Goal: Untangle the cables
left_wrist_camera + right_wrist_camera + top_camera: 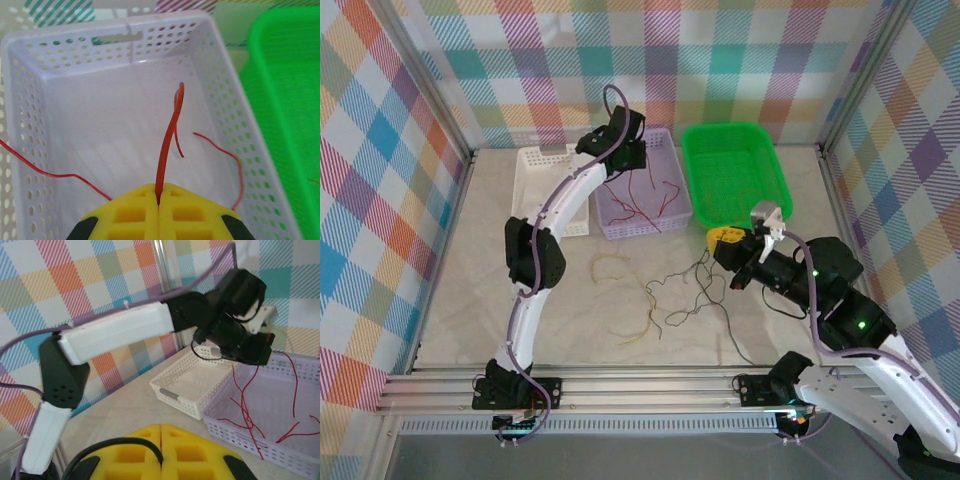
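Note:
The red cable goes with my left gripper over toward the purple basket's side point(603, 194) point(54, 120) by the white basket next for release inside, since other red cables already lie there.
My left gripper point(625, 160) hangs over the purple basket point(645, 231), shut on a red cable point(170, 135) that rises from between its yellow fingers point(130, 212). More red cables point(642, 200) lie in the basket, and some dangle from the left gripper point(256, 359) in the right wrist view. My right gripper point(720, 238) sits at mid-right of the table, shut on a black cable point(125, 442) that loops into the seam of its fingers point(200, 455). Thin black cables point(695, 292) trail from it across the table. Yellow cables point(612, 264) lie loose left of them.
A white basket point(535, 170) stands left of the purple one, and a green tray point(740, 170) stands to its right. Metal frame posts and checked walls close in the table. A rail point(640, 385) runs along the near edge.

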Motion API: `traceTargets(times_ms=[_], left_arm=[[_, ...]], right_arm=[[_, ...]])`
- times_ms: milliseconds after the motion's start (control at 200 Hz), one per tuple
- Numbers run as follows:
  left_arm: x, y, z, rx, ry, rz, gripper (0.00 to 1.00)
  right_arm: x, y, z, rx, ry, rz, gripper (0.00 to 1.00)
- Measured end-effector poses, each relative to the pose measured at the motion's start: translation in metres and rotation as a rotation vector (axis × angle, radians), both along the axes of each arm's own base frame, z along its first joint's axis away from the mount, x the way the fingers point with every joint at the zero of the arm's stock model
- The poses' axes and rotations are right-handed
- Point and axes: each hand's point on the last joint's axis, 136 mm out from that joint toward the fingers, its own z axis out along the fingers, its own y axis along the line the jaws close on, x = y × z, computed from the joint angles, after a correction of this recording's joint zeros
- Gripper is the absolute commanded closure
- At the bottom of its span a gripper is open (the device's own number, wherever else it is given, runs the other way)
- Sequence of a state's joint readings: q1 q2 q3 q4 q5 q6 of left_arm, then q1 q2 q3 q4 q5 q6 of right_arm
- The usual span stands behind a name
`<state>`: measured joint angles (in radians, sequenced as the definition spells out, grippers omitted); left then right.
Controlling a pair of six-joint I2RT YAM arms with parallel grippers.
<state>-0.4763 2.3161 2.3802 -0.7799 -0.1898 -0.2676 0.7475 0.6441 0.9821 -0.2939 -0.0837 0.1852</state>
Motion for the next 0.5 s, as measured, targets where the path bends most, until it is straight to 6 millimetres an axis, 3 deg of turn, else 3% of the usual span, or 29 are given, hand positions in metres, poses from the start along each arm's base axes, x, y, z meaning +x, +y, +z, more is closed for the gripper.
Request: traceTargets(times_ms=[215,365,500], left_arm=[[0.02,0.016,-0.035,0.048,0.029,0.047,1.0],[0.031,0.016,-0.031,0.013,0.013,0.05,1.0],[0.037,0.022,-0.014,-0.008,-0.022,0.068,1.0]], right_arm=[[-0.009,0.001,0.005,0.0,0.014,0.038,1.0],[-0.014,0.0,0.011,0.015,0.012,0.053,1.0],[-0.018,0.0,0.017,0.034,0.018,0.071,1.0]])
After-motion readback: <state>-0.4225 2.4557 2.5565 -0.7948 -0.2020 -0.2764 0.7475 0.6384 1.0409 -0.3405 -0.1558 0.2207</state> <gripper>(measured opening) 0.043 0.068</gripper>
